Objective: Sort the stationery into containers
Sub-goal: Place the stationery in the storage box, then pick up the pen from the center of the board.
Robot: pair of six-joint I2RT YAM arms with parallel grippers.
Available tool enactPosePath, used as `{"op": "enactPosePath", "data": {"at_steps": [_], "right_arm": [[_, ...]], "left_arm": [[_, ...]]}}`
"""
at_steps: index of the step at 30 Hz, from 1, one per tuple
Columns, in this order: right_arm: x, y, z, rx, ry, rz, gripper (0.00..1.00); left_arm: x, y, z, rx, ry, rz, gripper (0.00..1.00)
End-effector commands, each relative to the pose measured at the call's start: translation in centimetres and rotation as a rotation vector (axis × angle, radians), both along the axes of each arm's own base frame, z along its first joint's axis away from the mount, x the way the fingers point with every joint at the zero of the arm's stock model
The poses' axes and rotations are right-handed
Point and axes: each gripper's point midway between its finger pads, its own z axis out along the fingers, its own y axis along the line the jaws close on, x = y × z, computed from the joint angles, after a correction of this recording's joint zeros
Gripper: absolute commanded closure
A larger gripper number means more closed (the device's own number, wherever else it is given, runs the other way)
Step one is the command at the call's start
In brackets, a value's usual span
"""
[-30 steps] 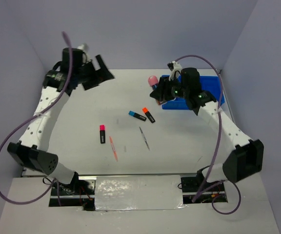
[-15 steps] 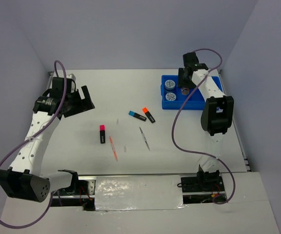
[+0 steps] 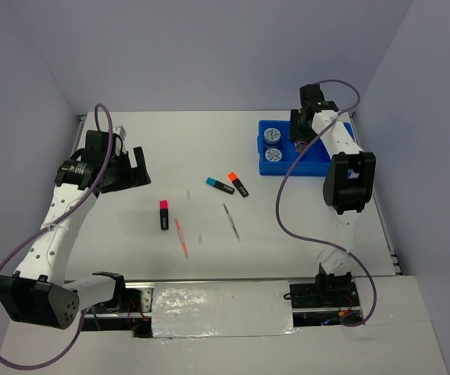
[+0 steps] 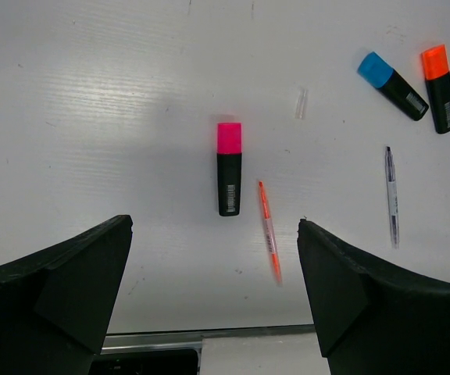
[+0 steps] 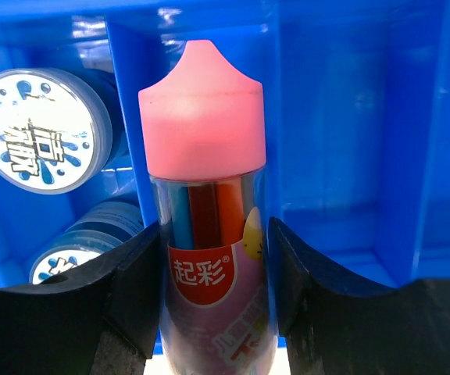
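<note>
I should lower my left gripper toward the pink highlighter, onto its black body (image 3: 164,211) (image 4: 229,162) next to the cap, because it lies lengthwise in line with the gap between my open fingers.
My right gripper (image 5: 213,266) is shut on the pink cylinder (image 5: 209,195), a pink-capped clear tube, and holds it over a compartment of the blue tray (image 5: 350,117). Two blue-white round tubs (image 5: 41,141) lie in the compartment to its left. From above, the right gripper (image 3: 301,141) is over the tray (image 3: 326,160) at the back right. My left gripper (image 4: 215,225) is open and empty, above the pink highlighter (image 4: 228,168) and the orange pen (image 4: 269,230). The grey pen (image 4: 392,195), blue highlighter (image 4: 392,75) and orange highlighter (image 4: 439,76) lie further right.
A small clear cap or fragment (image 4: 301,102) lies on the white table. The table's near edge and a metal strip (image 4: 209,340) show below the left gripper. Grey walls close in the back and sides.
My right arm has swung from beside the tray's left edge to over the tray, still holding the pink cylinder. My left arm has come down and nearer, toward the pink highlighter.
</note>
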Motion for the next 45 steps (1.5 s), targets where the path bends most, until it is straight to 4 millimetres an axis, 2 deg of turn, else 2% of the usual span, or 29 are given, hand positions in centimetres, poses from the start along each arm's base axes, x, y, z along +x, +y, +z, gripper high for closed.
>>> {"op": "enactPosePath", "data": {"at_steps": [1, 2, 3, 5, 7, 8, 12, 14, 15, 17, 18, 20, 21, 23, 24, 25, 26, 27, 31, 32, 34, 38, 45], "right_arm": [[1.0, 0.7, 0.4, 0.028, -0.028, 0.023, 0.79], [1.1, 1.1, 0.3, 0.043, -0.03, 0.039, 0.54], [1.1, 1.0, 0.2, 0.043, -0.029, 0.031, 0.45], [1.2, 1.1, 0.1, 0.05, -0.025, 0.023, 0.33], [1.4, 1.2, 0.6, 0.053, -0.037, 0.021, 0.31], [1.5, 1.1, 0.8, 0.054, -0.042, 0.017, 0.18], [1.7, 1.0, 2.6, 0.055, -0.075, 0.014, 0.15], [1.2, 1.0, 3.6, 0.061, -0.08, -0.007, 0.13], [0.6, 1.4, 5.5, 0.086, -0.105, -0.016, 0.13], [-0.4, 2.0, 7.5, 0.109, -0.139, -0.015, 0.13], [-1.8, 2.9, 9.6, 0.124, -0.175, 0.0, 0.12], [-3.4, 4.7, 11.6, 0.176, -0.208, 0.04, 0.12], [-5.3, 6.6, 13.0, 0.216, -0.224, 0.095, 0.12], [-7.0, 8.4, 14.1, 0.247, -0.245, 0.151, 0.12], [-8.4, 9.2, 15.5, 0.266, -0.275, 0.182, 0.12], [-9.8, 10.8, 14.8, 0.283, -0.249, 0.227, 0.12], [-10.7, 11.9, 14.9, 0.306, -0.245, 0.263, 0.12], [-12.4, 13.2, 14.9, 0.315, -0.238, 0.307, 0.12], [-15.8, 15.1, 14.7, 0.35, -0.22, 0.374, 0.12], [-16.2, 15.5, 14.8, 0.36, -0.224, 0.388, 0.12], [-17.5, 15.8, 14.9, 0.379, -0.223, 0.406, 0.12], [-19.3, 16.3, 15.3, 0.389, -0.213, 0.443, 0.12], [-20.4, 15.8, 16.1, 0.373, -0.224, 0.459, 0.12]], "left_arm": [[0.4, -0.2, 0.4, 0.006, -0.019, -0.035, 0.01], [0.5, -0.2, 0.4, 0.01, -0.022, -0.04, 0.01], [0.5, -0.2, 0.5, 0.011, -0.025, -0.043, 0.01], [0.5, -0.2, 0.4, 0.014, -0.024, -0.045, 0.01], [0.4, -0.2, 0.3, 0.016, -0.019, -0.047, 0.01], [0.3, -0.1, 0.2, 0.017, -0.016, -0.048, 0.01], [0.1, -0.5, -0.7, 0.001, -0.007, -0.059, 0.01], [-0.1, -0.6, -1.4, -0.009, 0.013, -0.051, 0.01], [-0.3, -0.7, -2.0, -0.021, 0.03, -0.044, 0.01], [-0.5, -0.9, -2.9, -0.032, 0.052, -0.032, 0.01], [-0.5, -1.0, -3.4, -0.038, 0.064, -0.03, 0.01], [-0.8, -1.2, -5.1, -0.054, 0.113, -0.014, 0.01], [-0.7, -1.5, -6.1, -0.07, 0.134, -0.013, 0.01], [-0.6, -1.9, -7.0, -0.078, 0.155, -0.005, 0.01], [-0.7, -2.5, -7.5, -0.075, 0.167, -0.015, 0.01], [-0.5, -2.7, -8.5, -0.065, 0.197, 0.009, 0.01], [-0.7, -3.8, -9.0, -0.057, 0.213, -0.013, 0.01], [-0.4, -3.5, -10.2, -0.016, 0.239, 0.033, 0.01], [-0.1, -4.1, -12.7, -0.016, 0.271, 0.093, 0.04], [0.6, -4.1, -13.0, -0.016, 0.252, 0.108, 0.05], [1.1, -3.8, -13.9, -0.002, 0.265, 0.14, 0.09], [2.0, -3.8, -15.1, 0.017, 0.28, 0.149, 0.12], [2.3, -4.0, -18.0, 0.025, 0.323, 0.175, 0.19]]}}
